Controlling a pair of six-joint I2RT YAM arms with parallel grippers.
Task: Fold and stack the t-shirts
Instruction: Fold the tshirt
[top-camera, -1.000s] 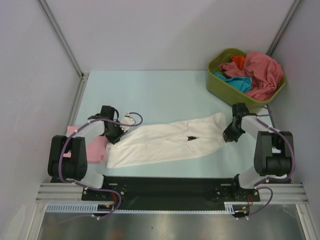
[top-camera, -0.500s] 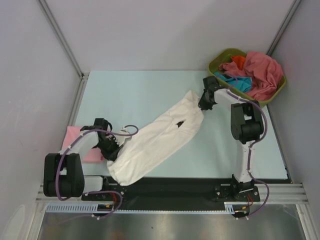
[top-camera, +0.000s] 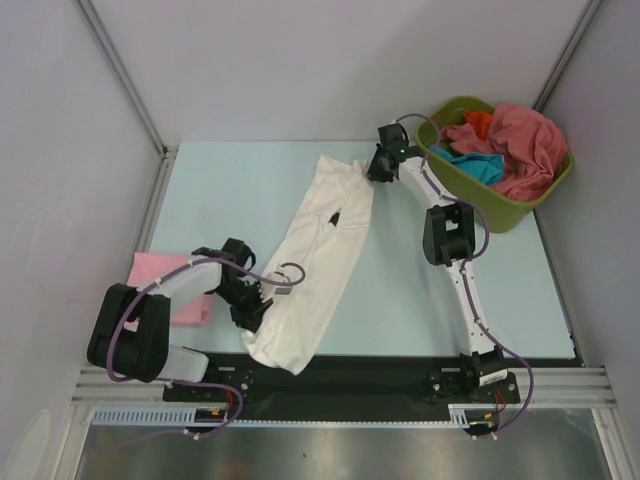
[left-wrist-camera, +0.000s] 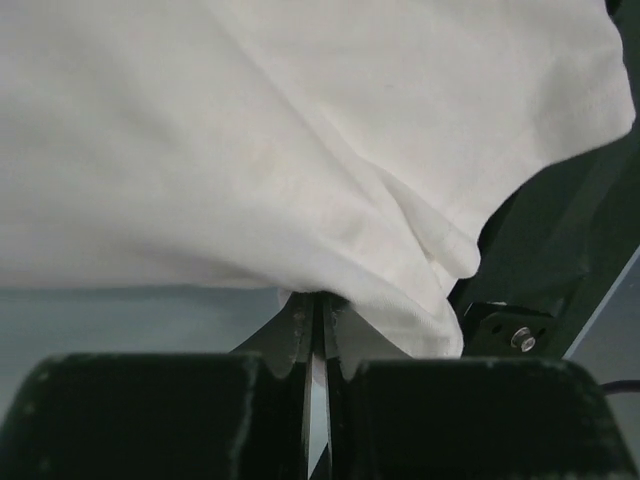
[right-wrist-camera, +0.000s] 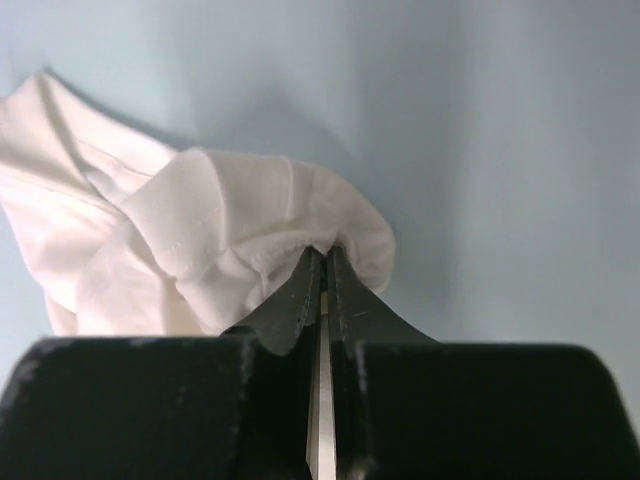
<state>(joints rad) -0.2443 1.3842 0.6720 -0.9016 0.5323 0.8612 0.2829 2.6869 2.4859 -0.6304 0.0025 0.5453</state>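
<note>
Next, my right gripper draws the shirt's far end a little outward and releases it on the table by the table's far edge, since that end is bunched.
The white t-shirt (top-camera: 318, 255), with a small dark mark near its middle, is stretched in a long diagonal band from the near left to the far middle of the table. My left gripper (top-camera: 252, 312) is shut on its near edge, seen as cloth pinched at the fingertips in the left wrist view (left-wrist-camera: 318, 300). My right gripper (top-camera: 378, 170) is shut on its far end, a bunched fold in the right wrist view (right-wrist-camera: 322, 255). A folded light pink t-shirt (top-camera: 165, 280) lies at the left edge. Rose-red, teal and orange t-shirts (top-camera: 505, 145) lie heaped in the tub.
The olive-green plastic tub (top-camera: 455, 185) stands at the far right corner, just right of my right gripper. The black base rail (top-camera: 340, 372) runs along the near edge, and the shirt's near end hangs over it. Grey walls close in both sides.
The right arm has swung the shirt's far end from the right side to the far middle. The left gripper has moved right toward the near edge. The shirt has turned from lying crosswise to a steep diagonal.
</note>
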